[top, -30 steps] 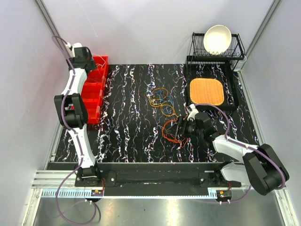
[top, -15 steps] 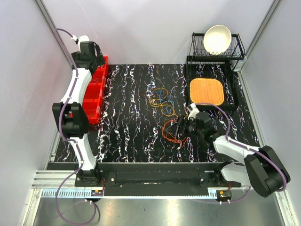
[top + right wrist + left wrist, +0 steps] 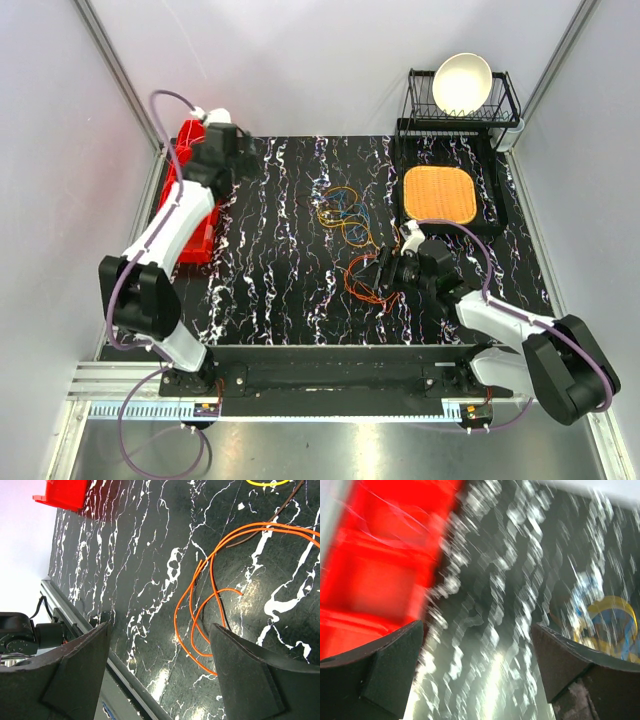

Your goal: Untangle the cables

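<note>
The blue cable (image 3: 348,209) (image 3: 625,626) is in the tangle in the middle of the table, so I will move my left gripper away from the red bins and down onto it next.
The cables lie in two groups on the black marbled table. A yellow, blue and brown tangle (image 3: 341,210) sits mid-table, and it shows blurred at the right edge of the left wrist view (image 3: 611,625). Looser orange loops (image 3: 360,280) lie nearer me. My right gripper (image 3: 383,270) hovers open at their right side. In its wrist view the orange loops (image 3: 200,607) run beside the right finger (image 3: 250,675), with nothing between the jaws (image 3: 160,665). A brown cable (image 3: 260,530) crosses above. My left gripper (image 3: 238,162) is open and empty (image 3: 477,665) over the table's far left.
Red bins (image 3: 196,190) line the left edge (image 3: 380,545). A black tray with an orange mat (image 3: 440,194) sits at the back right, and behind it a dish rack holding a white bowl (image 3: 462,83). A metal rail (image 3: 75,612) runs along the near table edge.
The left arm has swung right from above the red bins to over the table's far-left corner, still open. The right arm has barely moved.
</note>
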### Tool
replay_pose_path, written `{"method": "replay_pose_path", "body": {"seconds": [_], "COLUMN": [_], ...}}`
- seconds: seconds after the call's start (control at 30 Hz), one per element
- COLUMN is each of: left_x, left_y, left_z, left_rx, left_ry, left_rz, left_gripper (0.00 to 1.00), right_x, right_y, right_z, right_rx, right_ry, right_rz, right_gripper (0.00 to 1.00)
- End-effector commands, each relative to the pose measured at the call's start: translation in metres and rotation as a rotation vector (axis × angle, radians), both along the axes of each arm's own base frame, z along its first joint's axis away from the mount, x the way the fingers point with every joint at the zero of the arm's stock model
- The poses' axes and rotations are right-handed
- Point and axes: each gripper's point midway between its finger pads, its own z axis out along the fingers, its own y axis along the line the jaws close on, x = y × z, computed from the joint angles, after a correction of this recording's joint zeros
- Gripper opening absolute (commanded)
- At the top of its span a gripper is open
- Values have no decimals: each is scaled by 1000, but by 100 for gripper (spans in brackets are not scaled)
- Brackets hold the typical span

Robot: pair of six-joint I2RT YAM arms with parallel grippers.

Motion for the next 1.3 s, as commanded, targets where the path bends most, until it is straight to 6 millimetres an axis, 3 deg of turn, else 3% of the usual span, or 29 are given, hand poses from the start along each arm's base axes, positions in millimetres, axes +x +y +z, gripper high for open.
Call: {"method": "replay_pose_path", "body": {"seconds": [0.0,0.2,0.27,0.3,0.33,0.4,0.5,0.7,0.93,1.27], "left_x": [-27,-48,-45,-46,-42,-39,-26,-4,7,19], "left_y": [-57,-141,-163,-178,-190,-208,-230,-254,-273,-283], "left_z": [-14,-42,-51,-65,-61,-76,-80,-96,-111,-130], "left_rx": [-48,-117,-131,-129,-150,-168,-213,-255,-291,-313], "left_ry": [25,64,84,114,102,134,139,162,195,234], "left_rz": [-143,-352,-397,-429,-452,-481,-510,-529,-551,-528], "left_gripper": [91,85,83,83,82,80,77,74,71,63], "right_x": [5,6,6,7,7,8,8,11,12,12], "right_y": [1,1,0,-1,0,-1,-2,-1,0,1], "right_z": [16,16,14,15,15,13,12,11,8,9], "right_rx": [28,25,22,21,20,15,11,8,1,2], "right_ry": [-76,-73,-66,-69,-66,-62,-55,-49,-38,-37], "right_rz": [-6,-14,-19,-23,-24,-31,-36,-37,-35,-31], "right_gripper": [85,85,85,85,85,85,85,85,85,85]}}
